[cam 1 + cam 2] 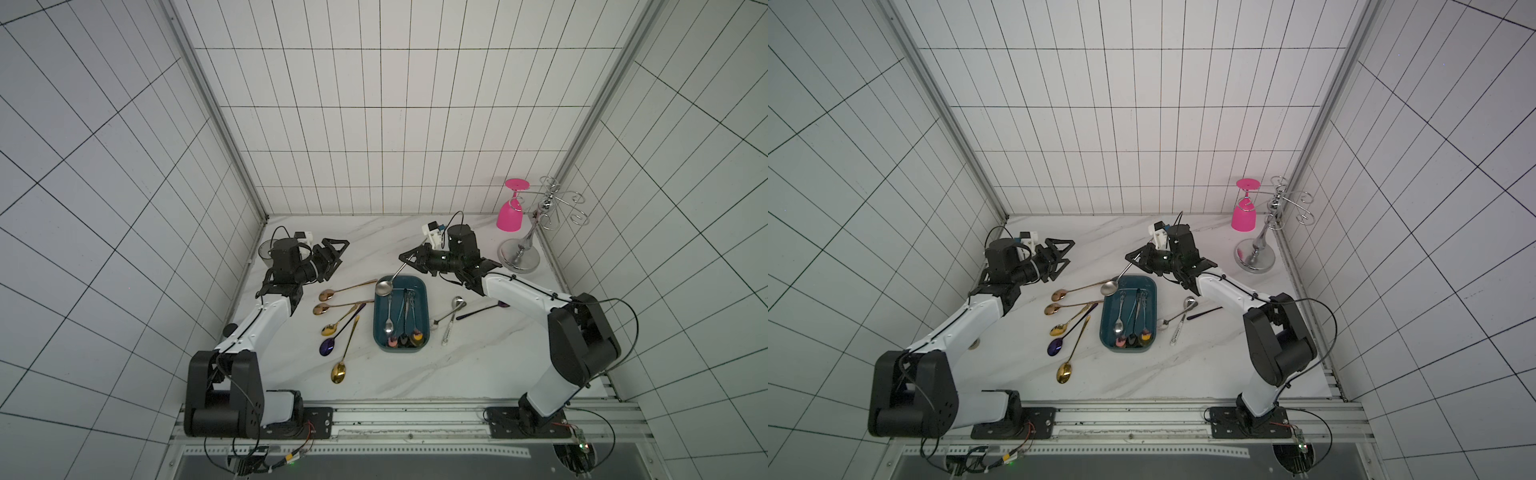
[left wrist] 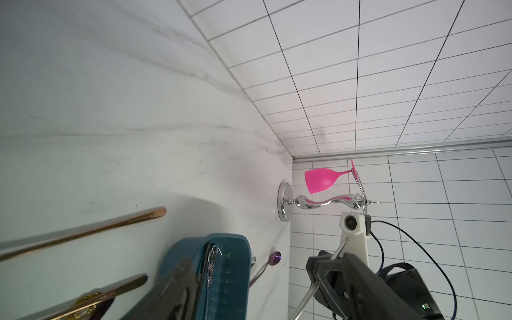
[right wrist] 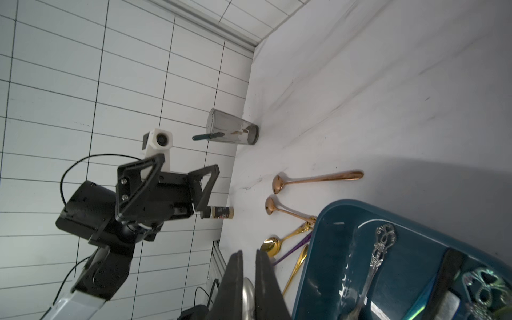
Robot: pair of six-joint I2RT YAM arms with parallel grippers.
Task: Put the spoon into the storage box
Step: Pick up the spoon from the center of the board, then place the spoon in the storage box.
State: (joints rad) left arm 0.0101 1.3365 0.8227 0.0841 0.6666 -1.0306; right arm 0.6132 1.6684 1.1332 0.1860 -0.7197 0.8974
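Note:
My right gripper moves back and down over the storage box's far end next, turning the spoon lengthwise. It then releases the spoon, since the spoons inside lie that way.
My right gripper is shut on the handle of a silver spoon. The spoon slants down, its bowl hanging over the far left corner of the storage box, a dark teal tub on the marble table. Metal of the spoon shows between the closed fingers in the right wrist view. Several spoons lie inside the box. My left gripper is open and holds nothing, raised at the back left, well away from the box.
Rose-gold, gold and purple spoons lie left of the box; silver and dark purple ones lie to its right. A pink goblet hangs on a chrome rack at the back right. A grey cup stands back left.

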